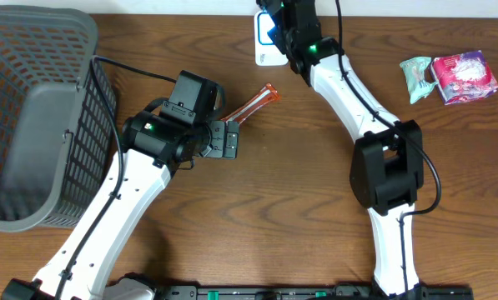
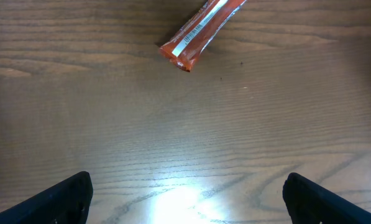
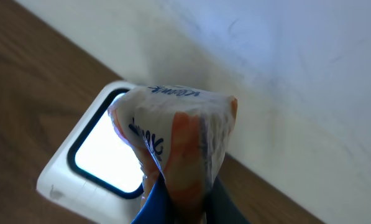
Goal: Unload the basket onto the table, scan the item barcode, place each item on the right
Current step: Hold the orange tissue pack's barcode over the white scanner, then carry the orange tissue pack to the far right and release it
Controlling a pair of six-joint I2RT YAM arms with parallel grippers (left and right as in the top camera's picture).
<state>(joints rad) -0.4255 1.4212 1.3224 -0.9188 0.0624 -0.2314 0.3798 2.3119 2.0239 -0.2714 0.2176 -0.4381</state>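
Note:
My right gripper will next carry the item off the scanner, to the right in the overhead view, and onto bare wood (image 1: 381,70) beside the green packet.
My right gripper (image 3: 182,208) is shut on a crinkly white, orange and blue packet (image 3: 179,137), the item. It holds the packet just above the white scanner (image 3: 104,149), whose window glows bright. No barcode shows on the packet's visible sides. From overhead, the right gripper (image 1: 275,25) hangs over the scanner (image 1: 264,52) at the table's far edge. My left gripper (image 1: 230,138) stands open over bare wood, nothing between its fingers (image 2: 67,199). A thin orange stick packet (image 2: 201,31) lies just beyond it.
A grey mesh basket (image 1: 32,117) fills the left side of the table. At the far right lie a green packet (image 1: 415,77) and a pink packet (image 1: 465,75). A pale wall rises behind the scanner.

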